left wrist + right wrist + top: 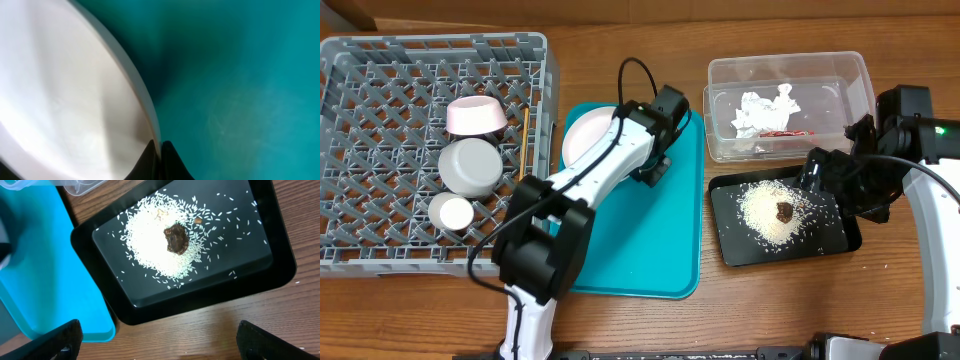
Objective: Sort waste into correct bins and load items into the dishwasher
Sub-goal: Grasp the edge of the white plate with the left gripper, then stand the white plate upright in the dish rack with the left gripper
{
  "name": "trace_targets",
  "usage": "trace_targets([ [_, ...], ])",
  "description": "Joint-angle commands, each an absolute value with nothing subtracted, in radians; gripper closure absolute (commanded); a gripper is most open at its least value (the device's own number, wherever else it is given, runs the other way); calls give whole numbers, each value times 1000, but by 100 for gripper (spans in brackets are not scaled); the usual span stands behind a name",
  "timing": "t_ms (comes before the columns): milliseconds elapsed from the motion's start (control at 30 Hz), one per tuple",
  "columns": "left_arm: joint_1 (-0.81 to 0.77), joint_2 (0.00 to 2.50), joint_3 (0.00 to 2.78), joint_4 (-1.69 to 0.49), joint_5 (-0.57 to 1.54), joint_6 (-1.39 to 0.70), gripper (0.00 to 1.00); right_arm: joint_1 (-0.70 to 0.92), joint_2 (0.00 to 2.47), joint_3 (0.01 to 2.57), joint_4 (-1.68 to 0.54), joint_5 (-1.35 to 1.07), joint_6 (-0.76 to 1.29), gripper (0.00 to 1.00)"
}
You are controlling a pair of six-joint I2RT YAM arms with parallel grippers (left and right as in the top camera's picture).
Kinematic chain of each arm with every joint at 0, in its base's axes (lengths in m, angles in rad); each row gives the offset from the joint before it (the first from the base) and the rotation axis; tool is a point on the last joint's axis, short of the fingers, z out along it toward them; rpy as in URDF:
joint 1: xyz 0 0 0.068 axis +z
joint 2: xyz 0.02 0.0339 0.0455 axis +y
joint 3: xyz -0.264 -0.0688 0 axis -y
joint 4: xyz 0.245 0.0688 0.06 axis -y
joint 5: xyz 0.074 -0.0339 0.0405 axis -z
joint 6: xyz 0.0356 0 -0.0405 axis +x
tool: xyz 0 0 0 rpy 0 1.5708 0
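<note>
The robot's left gripper should lift over the rack's empty tray-side slots, which lie to its left in the overhead view, tilt the plate (585, 135) upright, lower it and release it.
The round white plate (585, 135) lies on the teal serving tray (650, 240), partly under my left arm. My left gripper (648, 168) is shut on the plate's right rim; the left wrist view shows its fingertips (160, 155) pinching the plate (60, 90) at the edge. My right gripper (850, 190) is open and empty beside the black tray (730, 248), its fingers (160, 340) wide apart over bare wood. The black tray (280, 255) holds loose rice (150, 245) and a dark brown lump (176, 238). The clear tub (720, 75) holds the crumpled napkin (765, 108) and red-and-white wrapper (782, 131).
The grey dish rack (380, 250) at the left holds a pinkish bowl (475, 115), a whitish bowl (470, 165), a small white cup (450, 212) and wooden chopsticks (525, 140) along its right side. The teal tray (45, 270) lies just left of the black tray.
</note>
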State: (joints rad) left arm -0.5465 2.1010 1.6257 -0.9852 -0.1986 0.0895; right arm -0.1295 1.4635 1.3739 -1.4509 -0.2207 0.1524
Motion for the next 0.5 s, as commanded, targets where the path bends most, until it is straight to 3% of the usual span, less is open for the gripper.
trace_targets([
  [0,-540,1966,1710,-1001,-191,39,96,-130,1455,1387,-1449,-217,148,0],
  [233,-460,1773,1724,-998,-155,-7,96,-130,1455,1387,-1450,-217,148,0],
  [467,-220,1682,1724,-1000,353,55,96,-130,1455,1387,-1450,-217,148,0],
])
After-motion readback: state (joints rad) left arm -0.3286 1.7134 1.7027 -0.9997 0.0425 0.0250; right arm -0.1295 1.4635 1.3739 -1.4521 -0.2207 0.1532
